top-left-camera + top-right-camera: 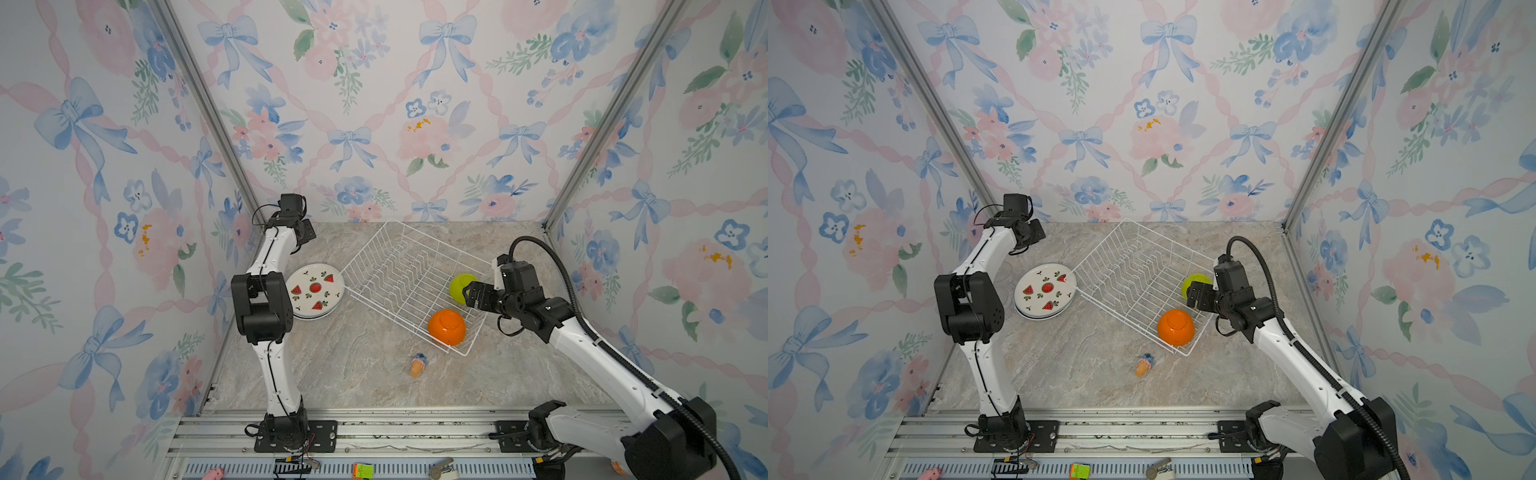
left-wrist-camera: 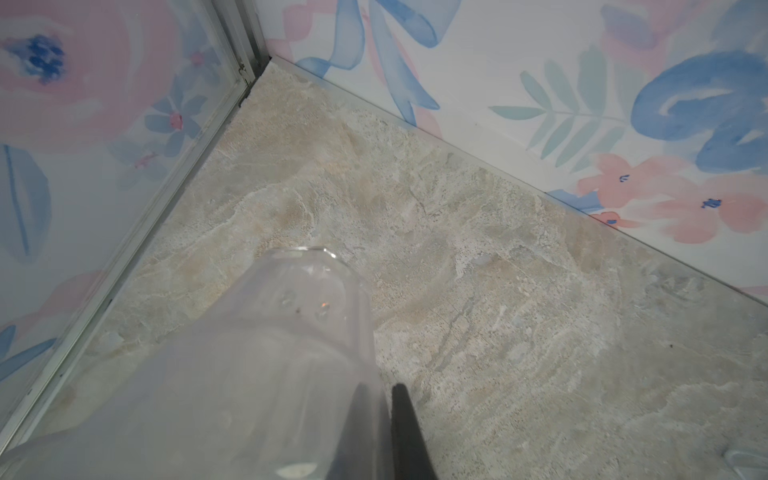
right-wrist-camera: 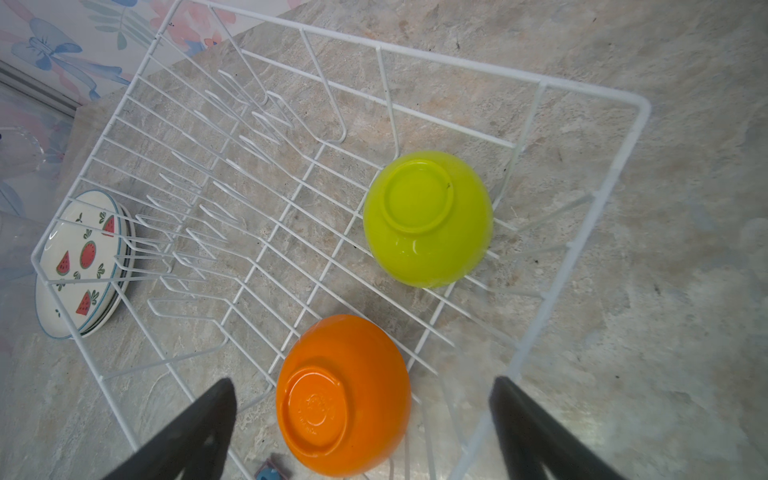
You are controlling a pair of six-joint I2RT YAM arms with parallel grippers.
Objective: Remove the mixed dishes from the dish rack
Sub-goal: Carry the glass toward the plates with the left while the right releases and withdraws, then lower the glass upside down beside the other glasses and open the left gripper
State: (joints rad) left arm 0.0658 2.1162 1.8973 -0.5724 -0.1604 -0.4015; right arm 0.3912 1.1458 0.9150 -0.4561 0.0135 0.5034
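Note:
My left gripper moves down next until the glass's base meets the tabletop, then releases the glass's side. This is because bare tabletop behind the plates lies below the clear glass (image 2: 291, 353).
My left gripper (image 2: 384, 415) is shut on the wall of a clear glass (image 2: 291, 353), one finger inside and one outside. It holds the glass low over the table in the back left corner (image 1: 308, 237). The white wire dish rack (image 1: 366, 248) stands in the middle. A lime-green bowl (image 1: 460, 286) and an orange bowl (image 1: 446, 327) lie upside down in its right end. My right gripper (image 1: 469, 293) hovers open above that end, next to the lime-green bowl (image 3: 428, 218). In the right wrist view its fingers (image 3: 363, 381) straddle the orange bowl (image 3: 345, 395) from above without touching it.
A stack of watermelon-print plates (image 1: 316, 291) lies on the table just left of the rack. A small orange-and-blue toy (image 1: 418, 364) lies in front of the rack. Floral walls close in the back and both sides. A metal rail (image 1: 395, 424) runs along the front.

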